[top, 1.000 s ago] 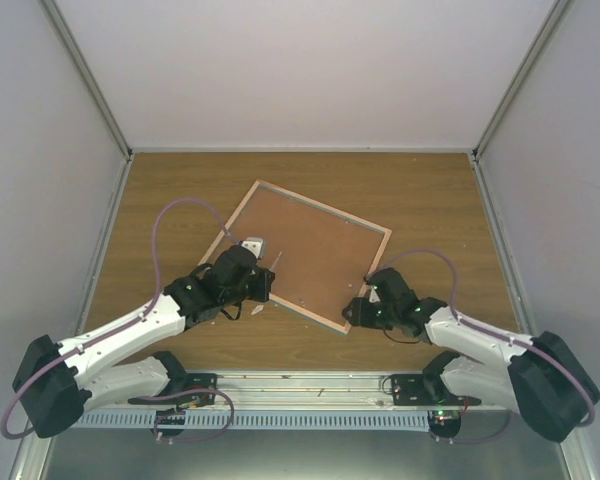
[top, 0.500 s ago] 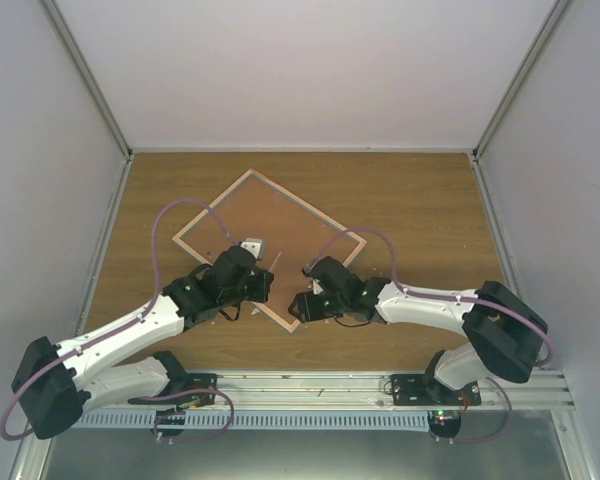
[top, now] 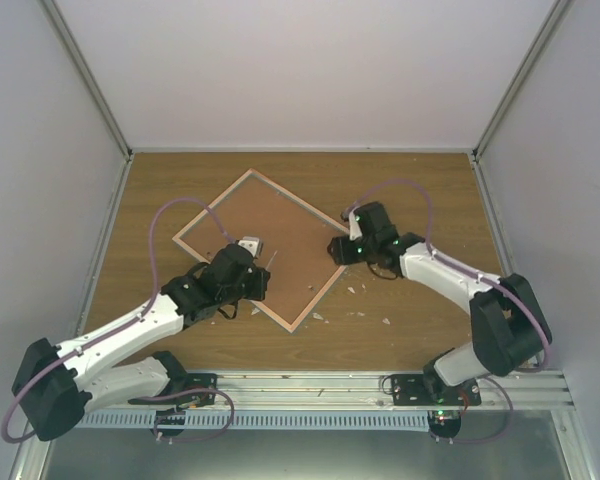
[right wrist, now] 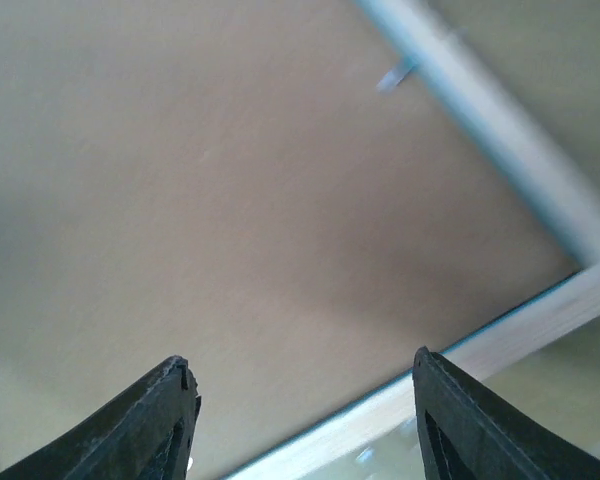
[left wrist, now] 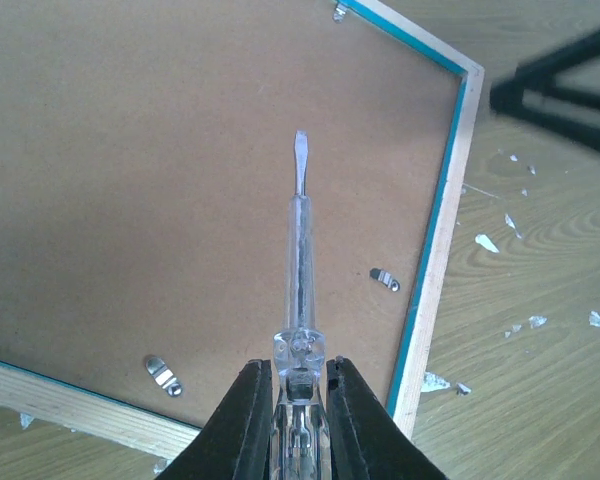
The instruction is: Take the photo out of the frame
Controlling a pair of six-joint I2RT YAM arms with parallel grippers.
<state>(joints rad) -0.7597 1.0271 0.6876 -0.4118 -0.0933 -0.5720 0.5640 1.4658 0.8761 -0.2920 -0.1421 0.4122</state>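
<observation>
Next, my right gripper moves outward and down near the frame's corner, straddles the far bar of the frame (top: 333,223) (right wrist: 542,174), and then closes.
The frame (top: 280,225) lies face down on the table, turned like a diamond, with pale wood edging around a brown fibreboard back (left wrist: 160,170). The photo is hidden under it. My left gripper (top: 263,277) is shut on a clear-handled flat screwdriver (left wrist: 300,260) whose tip hovers over the back panel. Metal retaining clips (left wrist: 162,372) sit on the panel near the edging. My right gripper (top: 342,248) is open at the frame's right corner, its fingers (right wrist: 170,420) spread over the panel and the edging (right wrist: 500,335).
Small pale chips (top: 358,290) lie scattered on the wooden table (top: 430,190) to the right of the frame; they also show in the left wrist view (left wrist: 486,242). Grey walls enclose the table on three sides.
The frame has swung clockwise from a tilted rectangle to a diamond. My right gripper moved from the frame's near corner up to its right corner. The left arm has barely moved.
</observation>
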